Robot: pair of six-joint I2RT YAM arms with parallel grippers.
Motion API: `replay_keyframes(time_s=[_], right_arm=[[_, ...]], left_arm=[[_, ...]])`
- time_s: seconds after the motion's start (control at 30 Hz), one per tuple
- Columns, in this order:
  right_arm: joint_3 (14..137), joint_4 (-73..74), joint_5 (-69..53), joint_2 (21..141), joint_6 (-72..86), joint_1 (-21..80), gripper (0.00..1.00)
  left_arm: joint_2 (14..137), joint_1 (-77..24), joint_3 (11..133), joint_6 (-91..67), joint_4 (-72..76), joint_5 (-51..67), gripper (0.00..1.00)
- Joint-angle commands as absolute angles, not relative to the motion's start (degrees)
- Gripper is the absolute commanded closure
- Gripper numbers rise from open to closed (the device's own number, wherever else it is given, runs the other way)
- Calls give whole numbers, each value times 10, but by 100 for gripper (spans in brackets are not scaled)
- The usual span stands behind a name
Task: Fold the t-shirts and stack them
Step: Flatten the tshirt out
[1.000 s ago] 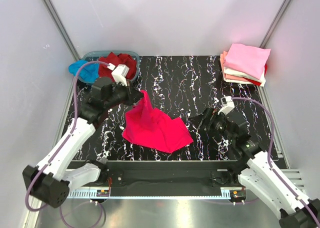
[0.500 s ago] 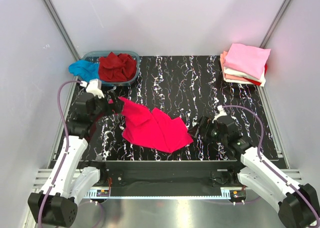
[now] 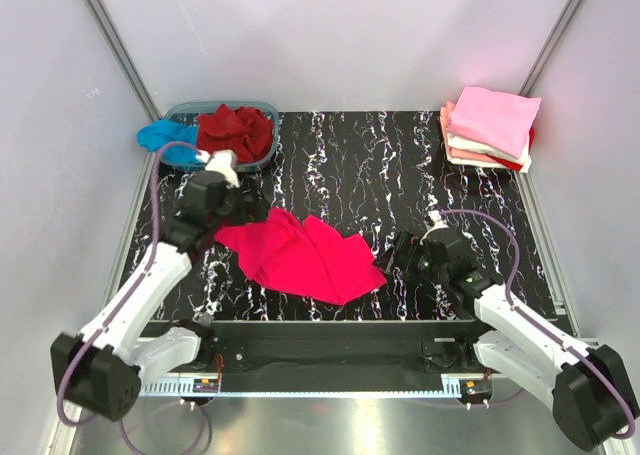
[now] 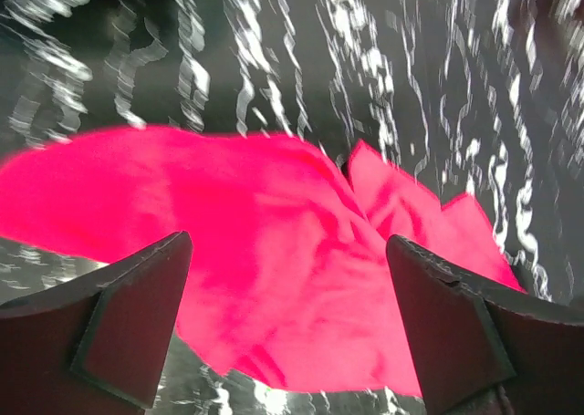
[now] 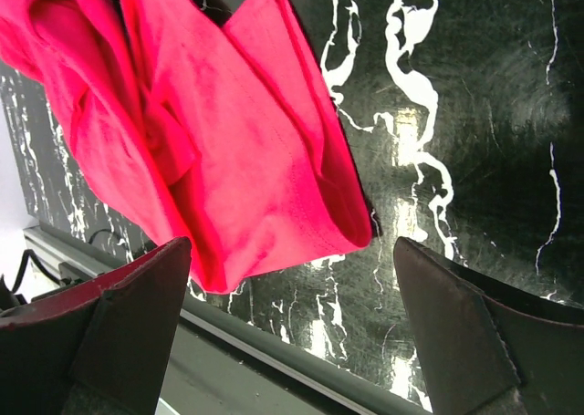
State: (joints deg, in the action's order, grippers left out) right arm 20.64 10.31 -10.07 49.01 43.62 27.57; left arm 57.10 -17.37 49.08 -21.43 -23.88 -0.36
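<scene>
The shirt's edge at that corner is exposed, with bare tabletop beside it. My left gripper needs to move back and down onto the shirt's near corner (image 3: pixel 246 273) (image 4: pixel 224 362) opposite my right gripper.
A bright pinkish-red t-shirt (image 3: pixel 300 257) lies rumpled and partly doubled over on the black marbled table (image 3: pixel 380 165), near the front. My left gripper (image 3: pixel 250 212) hovers open over the shirt's back left corner; in the left wrist view the shirt (image 4: pixel 265 260) fills the space under the left gripper (image 4: pixel 287 315), with nothing between the fingers. My right gripper (image 3: pixel 388 261) stands open just right of the shirt's right corner. In the right wrist view that folded corner (image 5: pixel 219 141) lies ahead of the right gripper (image 5: pixel 292 324), untouched.
A clear blue-tinted tub (image 3: pixel 190 109) at the back left holds a dark red tee (image 3: pixel 236 132); a turquoise tee (image 3: pixel 163 135) hangs over its left rim. A stack of folded tees (image 3: pixel 490 127), pale pink on top, sits at the back right. The table's front edge (image 5: pixel 274 347) runs close under the right gripper.
My left gripper opened and let go of the shirt's lifted corner; the cloth dropped flat toward the left. The right gripper moved left, closer to the shirt's right corner.
</scene>
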Motion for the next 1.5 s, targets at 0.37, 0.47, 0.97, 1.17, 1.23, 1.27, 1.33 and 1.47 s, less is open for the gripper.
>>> replay_keyframes(time_s=[0.37,0.47,0.97,1.17,1.23,1.27,1.33,1.47], right_arm=[[221,75,-102,509,437,272,0],[224,75,-104,514,435,273,0],[223,74,-102,517,437,273,0],[224,74,-103,519,437,272,0],[224,73,-102,519,437,272,0],[224,74,-102,519,437,272,0],[225,74,-101,520,437,272,0],[226,75,-102,524,436,272,0]], left_arm=[[527,-193,283,-526,-261,-20,13],[516,-115,217,-540,-227,52,23],[566,-94,172,-539,-153,74,52],[547,-94,172,-539,-161,66,81],[539,-94,178,-536,-177,58,92],[534,-94,186,-533,-184,54,95],[524,-94,198,-525,-210,48,99],[498,-94,238,-511,-260,40,99]])
